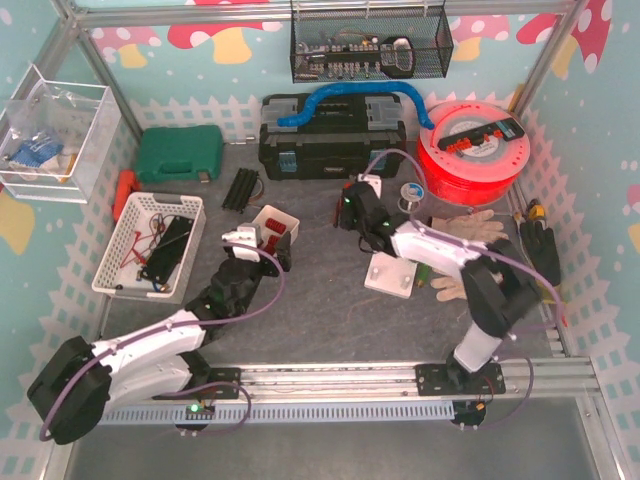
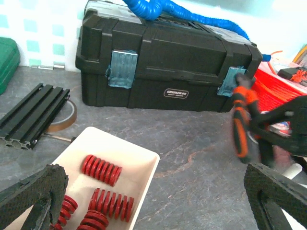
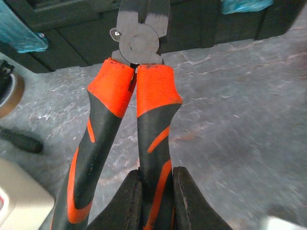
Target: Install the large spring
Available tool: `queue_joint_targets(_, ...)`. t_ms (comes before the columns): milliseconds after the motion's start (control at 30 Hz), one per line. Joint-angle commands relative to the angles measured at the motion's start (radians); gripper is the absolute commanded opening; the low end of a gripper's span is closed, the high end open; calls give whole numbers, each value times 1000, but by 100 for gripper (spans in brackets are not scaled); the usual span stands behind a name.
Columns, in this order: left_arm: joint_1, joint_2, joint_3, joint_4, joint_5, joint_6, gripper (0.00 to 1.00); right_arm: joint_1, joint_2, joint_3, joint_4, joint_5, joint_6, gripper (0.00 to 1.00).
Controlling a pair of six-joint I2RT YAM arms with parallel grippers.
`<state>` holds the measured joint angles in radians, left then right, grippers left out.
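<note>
The bare tabletop before the black toolbox (image 3: 126, 149) is clear of things, so my right gripper will next move down, set the pliers (image 3: 139, 96) there and release them.
Several red springs (image 2: 100, 170) lie in a small white tray (image 2: 139, 160), which also shows in the top view (image 1: 268, 216). My left gripper (image 2: 153, 203) is open and empty, well above the tray's right edge; in the top view it (image 1: 262, 240) sits just in front of the tray. My right gripper (image 3: 157, 201) is shut on one handle of orange-and-black pliers (image 3: 139, 96) and holds them above the table. In the top view the right gripper (image 1: 355, 208) is right of the tray. The pliers also show at the right of the left wrist view (image 2: 240, 120).
A black toolbox (image 1: 330, 135) with a blue hose stands at the back, a red filament spool (image 1: 475, 150) to its right and a green case (image 1: 180, 152) to its left. A white basket (image 1: 150, 245), black extrusions (image 1: 240, 188), a white block (image 1: 390, 272) and gloves (image 1: 470, 225) lie around.
</note>
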<state>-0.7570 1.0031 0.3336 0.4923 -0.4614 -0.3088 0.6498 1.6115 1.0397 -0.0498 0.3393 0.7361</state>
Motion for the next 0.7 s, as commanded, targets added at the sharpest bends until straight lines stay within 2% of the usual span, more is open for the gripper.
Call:
queue_joint_targets(0,-8,-24,-21,52,-14,12,99,3,179,166,46,82,6,0)
queue_joint_targets(167,-8,-21,-24,59,6,7,99,-17,366,284,18,91,42,3)
queue_joint_targets(333,-8,-8,-21,67,26,4,99,-30,465,371,-37,104,69,7)
queue_joint_targets(500,-8,-3,-20,73,50,6,99,-44,513,405,-59,75,99,20)
queue_joint_targets(667,-8,-5,-18,70,49,11,99,-50,495,414,-105,53,101,37)
